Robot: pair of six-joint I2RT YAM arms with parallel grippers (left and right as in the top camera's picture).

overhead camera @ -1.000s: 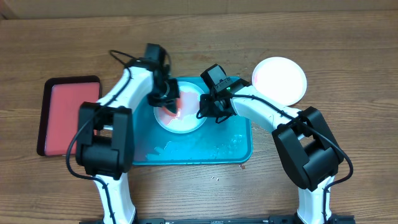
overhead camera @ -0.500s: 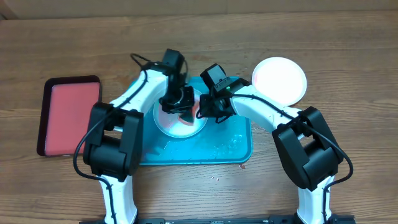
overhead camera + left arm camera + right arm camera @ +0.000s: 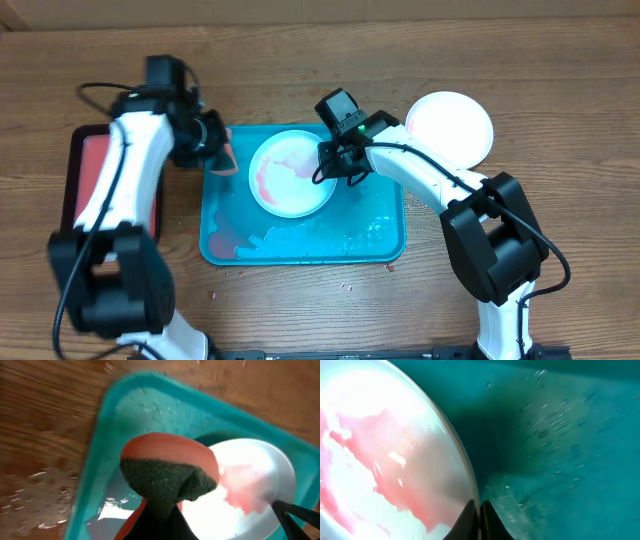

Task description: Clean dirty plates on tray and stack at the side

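My left gripper holds the sponge and should next carry it to the left in the overhead view, then down into the red tray point(image 3: 98, 167), which has room on its open bottom.
A pale round plate point(image 3: 290, 176) with red smears lies in the turquoise tray point(image 3: 380, 235). It also shows in the left wrist view point(image 3: 250, 490) and the right wrist view point(image 3: 385, 465). My right gripper point(image 3: 328, 170) is shut on the plate's right rim point(image 3: 479, 510). My left gripper point(image 3: 218, 150) is shut on a sponge point(image 3: 167, 472) with a red top and dark scouring face, held over the tray's left edge, apart from the plate. A second plate point(image 3: 450, 128) lies on the table to the right of the tray.
A smaller dark-rimmed red tray point(image 3: 100, 185) lies at the left, under my left arm. Water drops and wet patches cover the turquoise tray floor point(image 3: 570, 460). Wooden table point(image 3: 560, 80) surrounds everything.
My left gripper has moved the sponge off the plate and out to the left, over the tray's left edge. The right gripper stays on the plate's rim.
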